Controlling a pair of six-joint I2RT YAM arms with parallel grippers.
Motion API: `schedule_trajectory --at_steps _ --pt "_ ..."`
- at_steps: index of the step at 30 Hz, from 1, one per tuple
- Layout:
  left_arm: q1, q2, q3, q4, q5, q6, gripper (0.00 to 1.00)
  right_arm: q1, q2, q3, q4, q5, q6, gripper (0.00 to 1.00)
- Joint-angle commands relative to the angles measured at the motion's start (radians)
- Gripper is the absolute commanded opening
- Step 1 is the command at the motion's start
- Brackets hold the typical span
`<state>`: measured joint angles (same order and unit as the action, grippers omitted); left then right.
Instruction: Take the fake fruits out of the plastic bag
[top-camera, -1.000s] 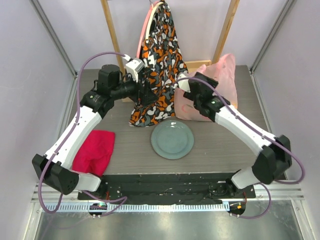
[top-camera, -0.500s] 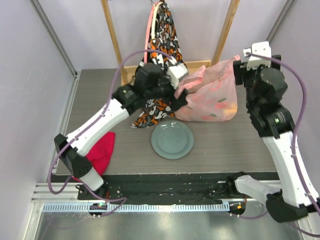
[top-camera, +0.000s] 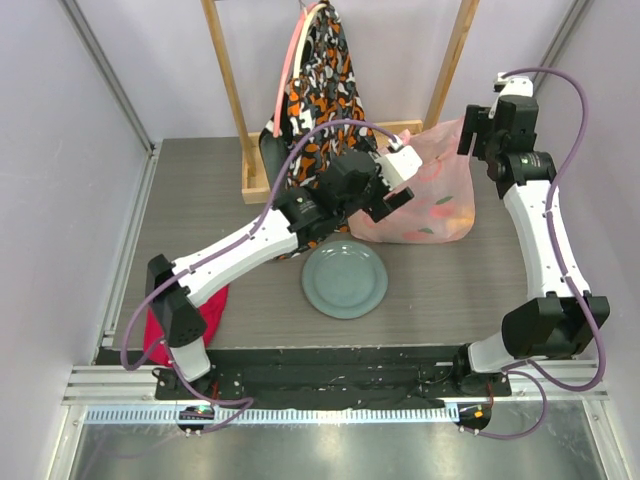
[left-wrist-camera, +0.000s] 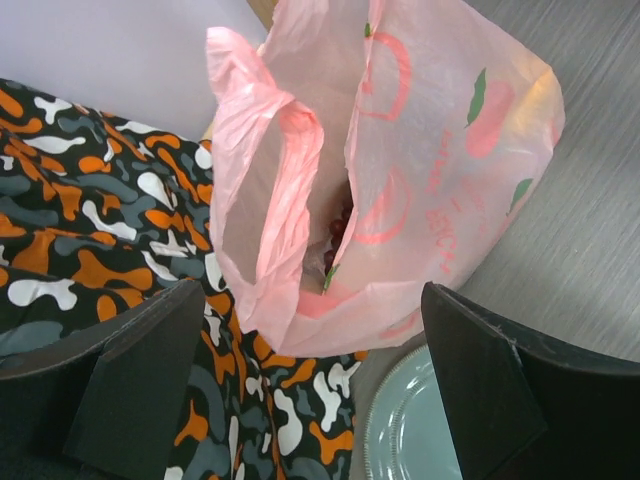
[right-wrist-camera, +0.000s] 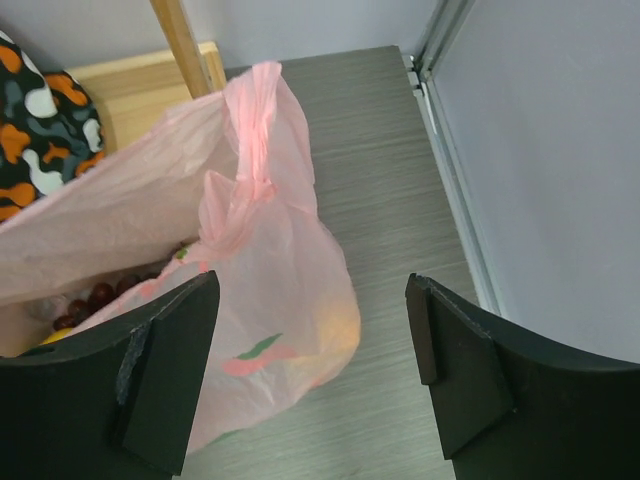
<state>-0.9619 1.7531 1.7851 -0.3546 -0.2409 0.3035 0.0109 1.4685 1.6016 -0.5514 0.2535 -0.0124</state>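
My left gripper moves outward and down onto the bag's bunched rim by the garment (left-wrist-camera: 290, 185) next, where the rim stands free.
The pink plastic bag (top-camera: 425, 200) sits at the back right of the table, its mouth facing left. In the left wrist view the bag's mouth (left-wrist-camera: 285, 215) gapes and dark purple grapes (left-wrist-camera: 340, 225) show inside. In the right wrist view grapes (right-wrist-camera: 95, 297) show in the bag's open mouth, and an orange fruit (right-wrist-camera: 335, 330) shows through the plastic below a handle loop (right-wrist-camera: 250, 150). My left gripper (top-camera: 383, 200) is open and empty just left of the bag (left-wrist-camera: 310, 400). My right gripper (top-camera: 472, 135) is open and empty above the bag's right corner (right-wrist-camera: 310, 365). The green fruits are hidden.
A grey-green plate (top-camera: 345, 280) lies in front of the bag. An orange-black-white garment (top-camera: 320, 80) hangs from a wooden frame (top-camera: 225, 80) behind my left gripper. A red cloth (top-camera: 215, 300) lies at the near left, partly under the left arm.
My left arm has swung right, from the garment to the bag's mouth. My right arm has lifted off the bag and moved to the back right. The bag has settled flatter.
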Motion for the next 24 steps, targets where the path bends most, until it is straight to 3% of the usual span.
schedule_trajectory --at_steps 1,7,11,16,17,19,22,23,24 --pt "-0.009 0.042 0.059 0.12 -0.083 0.101 0.95 -0.026 0.009 0.052 0.056 -0.043 0.104 0.82" --pt "-0.009 0.15 0.134 0.189 -0.136 0.184 0.94 -0.094 0.128 0.084 0.096 -0.129 0.169 0.81" --pt "-0.005 0.259 0.204 0.239 -0.172 0.241 0.94 -0.13 0.197 0.129 0.119 -0.236 0.183 0.59" --pt "0.014 0.347 0.269 0.195 -0.176 0.253 0.78 -0.14 0.188 0.135 0.143 -0.385 0.193 0.37" --pt "0.018 0.352 0.264 0.195 -0.182 0.256 0.7 -0.14 0.176 0.13 0.146 -0.423 0.192 0.26" --pt "0.026 0.352 0.244 0.2 -0.189 0.267 0.6 -0.14 0.162 0.113 0.15 -0.447 0.192 0.18" --pt "0.045 0.335 0.249 0.174 -0.181 0.27 0.22 -0.14 0.104 0.043 0.175 -0.48 0.186 0.08" --pt "0.054 0.323 0.25 0.172 -0.187 0.244 0.0 -0.14 0.081 0.022 0.18 -0.484 0.174 0.03" --pt "0.061 0.286 0.261 0.164 -0.167 0.226 0.0 -0.14 0.037 -0.017 0.185 -0.478 0.166 0.01"
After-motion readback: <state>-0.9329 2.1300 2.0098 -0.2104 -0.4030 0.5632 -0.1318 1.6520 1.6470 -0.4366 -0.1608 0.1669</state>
